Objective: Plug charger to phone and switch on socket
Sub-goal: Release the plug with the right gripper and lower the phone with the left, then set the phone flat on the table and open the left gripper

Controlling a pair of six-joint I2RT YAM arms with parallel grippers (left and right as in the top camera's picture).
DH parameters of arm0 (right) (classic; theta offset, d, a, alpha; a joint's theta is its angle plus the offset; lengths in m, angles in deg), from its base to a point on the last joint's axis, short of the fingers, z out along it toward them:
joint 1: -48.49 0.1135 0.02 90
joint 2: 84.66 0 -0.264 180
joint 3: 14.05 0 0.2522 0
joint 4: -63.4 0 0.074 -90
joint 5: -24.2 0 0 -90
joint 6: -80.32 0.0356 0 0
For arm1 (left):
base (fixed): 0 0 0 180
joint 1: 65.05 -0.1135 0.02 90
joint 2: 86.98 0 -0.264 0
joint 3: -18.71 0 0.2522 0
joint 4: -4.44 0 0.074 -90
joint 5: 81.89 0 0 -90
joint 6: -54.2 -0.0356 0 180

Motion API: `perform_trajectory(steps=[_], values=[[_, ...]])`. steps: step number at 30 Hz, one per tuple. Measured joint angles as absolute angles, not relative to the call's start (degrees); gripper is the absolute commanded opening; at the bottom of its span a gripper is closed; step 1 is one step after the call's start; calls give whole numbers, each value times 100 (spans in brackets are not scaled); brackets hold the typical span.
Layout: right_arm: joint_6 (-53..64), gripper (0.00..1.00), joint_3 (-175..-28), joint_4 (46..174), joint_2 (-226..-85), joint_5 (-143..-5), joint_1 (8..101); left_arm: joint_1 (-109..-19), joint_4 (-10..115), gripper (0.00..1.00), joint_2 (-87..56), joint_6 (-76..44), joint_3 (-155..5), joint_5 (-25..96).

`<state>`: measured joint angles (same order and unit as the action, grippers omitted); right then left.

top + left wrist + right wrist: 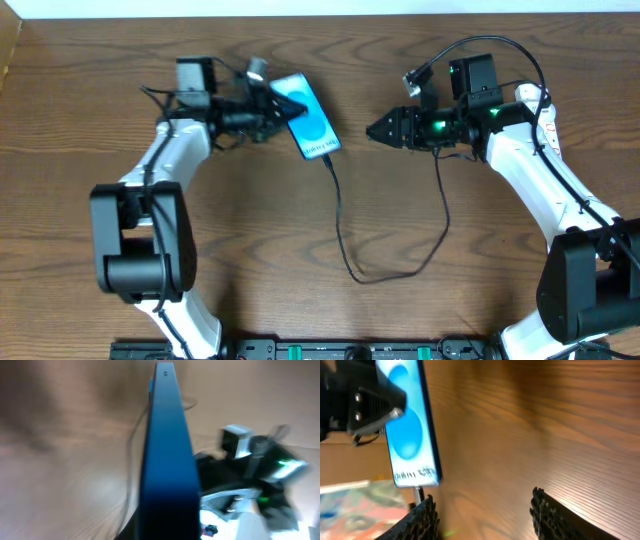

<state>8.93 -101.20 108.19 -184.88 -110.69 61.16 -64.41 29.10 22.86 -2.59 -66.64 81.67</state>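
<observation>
My left gripper lowers the raised phone next until the phone rests on the tabletop, then opens.
The phone [308, 118] is held slanted above the table at the back centre, its cyan screen up; it also shows in the right wrist view [407, 435] and edge-on in the left wrist view [167, 460]. My left gripper [268, 112] is shut on its upper left end. The charger cable [340, 225] meets the phone's lower end, where its tip [418, 493] sits at the port. It loops forward, then runs back up under my right arm; its plug is hidden. My right gripper [373, 130] [482, 497] is open and empty, right of the phone. The white socket [546, 108] shows partly behind the right arm.
The brown wooden table [260, 250] carries only these things. The cable's loop reaches towards the front centre. Both arm bases stand at the front corners. The table's far edge runs well behind both grippers.
</observation>
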Motion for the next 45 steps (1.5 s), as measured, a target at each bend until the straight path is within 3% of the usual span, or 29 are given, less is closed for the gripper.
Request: perform_trajectory(steps=[5,13,41,45], values=[[718,60,-10120,10963,-18488,-10601,6116,-5929,3736,7,2480,-943,-6662,7553],[557,59,-10120,11105,-18488,-10334,6116,-5678,3766,7,3199,-1310,-6662,7227],[428,59,-10120,11488,-18488,-9163,6728,-5678,3723,8,3287,-1030,-6662,6049],[412,59,-10120,11534,-18488,-8977,6728,-5678,3736,17,3287,-993,-6662,5988]])
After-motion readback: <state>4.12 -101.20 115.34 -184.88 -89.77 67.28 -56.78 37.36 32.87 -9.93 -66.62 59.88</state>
